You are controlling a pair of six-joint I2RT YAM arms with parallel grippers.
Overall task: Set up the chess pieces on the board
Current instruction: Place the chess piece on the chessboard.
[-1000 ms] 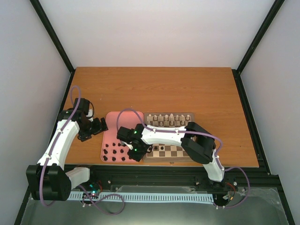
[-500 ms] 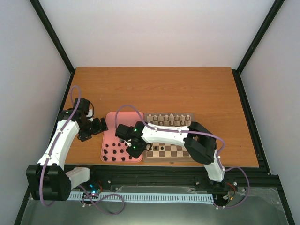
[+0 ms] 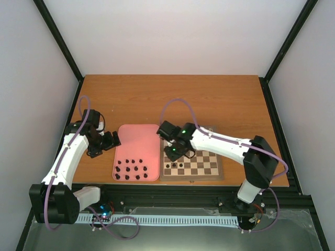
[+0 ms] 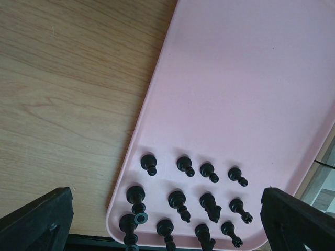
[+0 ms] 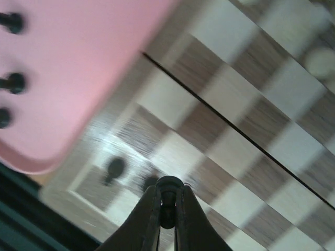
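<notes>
Next, my right gripper will shift right in the top view, lower the dark piece and release it, since the empty square continuing the dark row (image 3: pixel 187 165) (image 5: pixel 219 222) lies there below.
The wooden chessboard (image 3: pixel 204 166) lies right of a pink tray (image 3: pixel 137 137). Several dark pieces (image 3: pixel 131 169) stand in the tray's near half, also in the left wrist view (image 4: pixel 178 198). My right gripper (image 3: pixel 175 151) hangs over the board's left part, shut on a dark piece (image 5: pixel 169 184) above the near squares (image 5: pixel 246 130). A few dark pieces (image 3: pixel 174 165) stand on the board's near left row, one blurred in the right wrist view (image 5: pixel 115 168). The cream pieces at the far rows are mostly hidden by the arm. My left gripper (image 3: pixel 107 140) is open and empty, left of the tray (image 4: pixel 235 78).
The tray's far half holds nothing. The board and tray lie near the table's front edge (image 3: pixel 183 184), with a black rail beyond it. Bare wooden tabletop (image 3: pixel 172 99) stretches behind them. The right arm's forearm (image 3: pixel 225 144) crosses above the board's far rows.
My right gripper has moved right and away from over the tray's near right corner to above the board, with a dark piece in it. The left arm has not moved.
</notes>
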